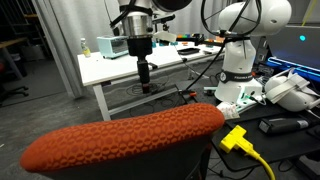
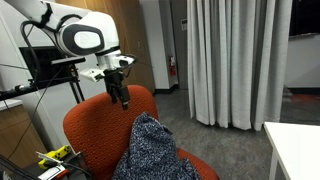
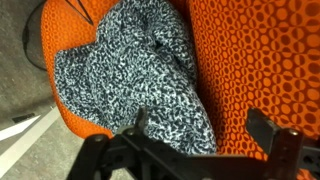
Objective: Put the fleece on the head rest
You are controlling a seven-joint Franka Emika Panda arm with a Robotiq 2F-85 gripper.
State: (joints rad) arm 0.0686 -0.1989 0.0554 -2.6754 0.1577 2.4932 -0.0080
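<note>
I will move my gripper outward and down next, onto the fleece's raised peak (image 2: 147, 120) (image 3: 190, 138) by the back of the chair, because that peak is below my gripper and outward of it.
The fleece (image 2: 150, 150), mottled dark and pale grey, lies bunched on the seat of an orange mesh chair, leaning against its back. The wrist view shows it from above (image 3: 140, 70), with orange mesh to its right. The head rest (image 1: 120, 135) is the top of the chair's orange-red back, seen from behind in the foreground of an exterior view. My gripper (image 2: 122, 98) hangs above the chair, pointing down, apart from the fleece. It also shows in the exterior view behind the head rest (image 1: 144, 78). In the wrist view its two fingers (image 3: 200, 130) are spread wide with nothing between them.
A yellow plug (image 1: 235, 138) with its cable lies right of the head rest. A white table (image 1: 130, 65) with clutter and a white robot (image 1: 245, 40) stand behind. Grey curtains (image 2: 235, 60) hang at the back, and a white table corner (image 2: 295, 150) is at lower right.
</note>
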